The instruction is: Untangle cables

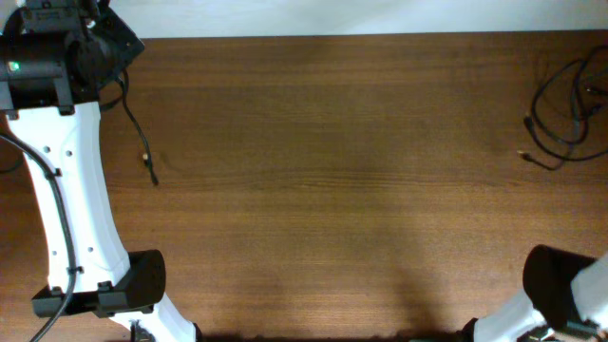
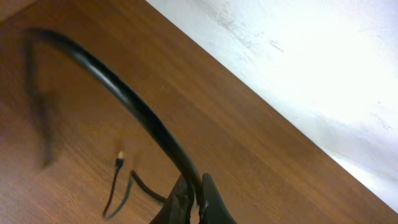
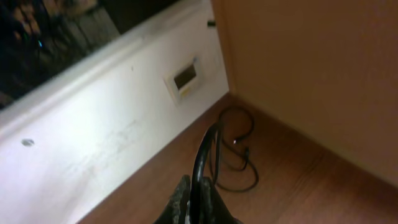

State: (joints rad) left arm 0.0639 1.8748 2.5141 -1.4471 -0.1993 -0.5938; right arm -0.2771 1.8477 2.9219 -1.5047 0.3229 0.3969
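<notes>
My right gripper first tilts down and lowers toward the loose loops (image 1: 573,109) (image 3: 236,155) beside the tan panel next, to free its black cable far from my left gripper's cable.
One thin black cable (image 1: 136,128) hangs from my left gripper (image 1: 106,49) at the table's far left corner, with its plug end (image 1: 152,177) on the wood. In the left wrist view, the left gripper (image 2: 199,200) is shut on this cable (image 2: 124,96), which arcs up and left; its small plug tip (image 2: 120,157) lies on the table. The other cables (image 1: 562,123) lie in loose loops at the far right edge. In the right wrist view, my right gripper (image 3: 198,198) is shut on a black cable (image 3: 202,158) that runs to the loops (image 3: 239,155) on the table. The right gripper is outside the overhead view.
The left arm's white link (image 1: 71,209) and base (image 1: 114,290) stand along the left side. The right arm's base (image 1: 570,290) is at the bottom right. A white wall (image 2: 323,68) borders the table's far edge, and a tan panel (image 3: 323,74) stands beside the right cables.
</notes>
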